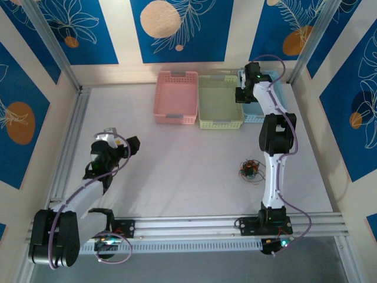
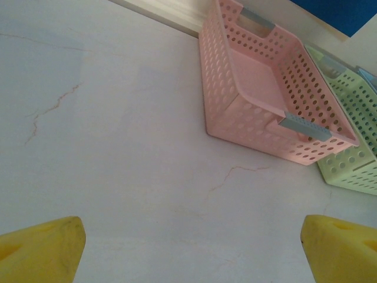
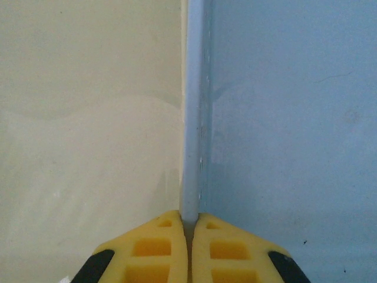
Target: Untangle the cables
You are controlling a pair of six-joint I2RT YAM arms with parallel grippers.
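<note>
I will next slide the blue basket's thin side [image 1: 242,111] [image 3: 190,188], which is between my right gripper's fingers, toward the pink basket and away from the nearby bar. Then I will let go of it.
The cables [image 1: 251,170] lie as a small black and red clump on the white table, close to the left of the right arm's forearm, and no gripper touches them. My right gripper [image 1: 242,94] is far behind them at the baskets. In the right wrist view its yellow fingers [image 3: 162,242] are shut on the thin upright wall [image 3: 191,147] of the blue basket [image 3: 283,118]. My left gripper [image 1: 126,144] hovers over the left part of the table, well away from the clump. It [image 2: 194,247] stands wide open with bare table between its yellow tips.
Three baskets stand in a row at the back: pink [image 1: 175,97], green [image 1: 220,101] and blue [image 1: 259,112]. The left wrist view shows the pink basket [image 2: 265,100] ahead to the right, with the green one [image 2: 353,147] beside it. Aluminium rails border the table.
</note>
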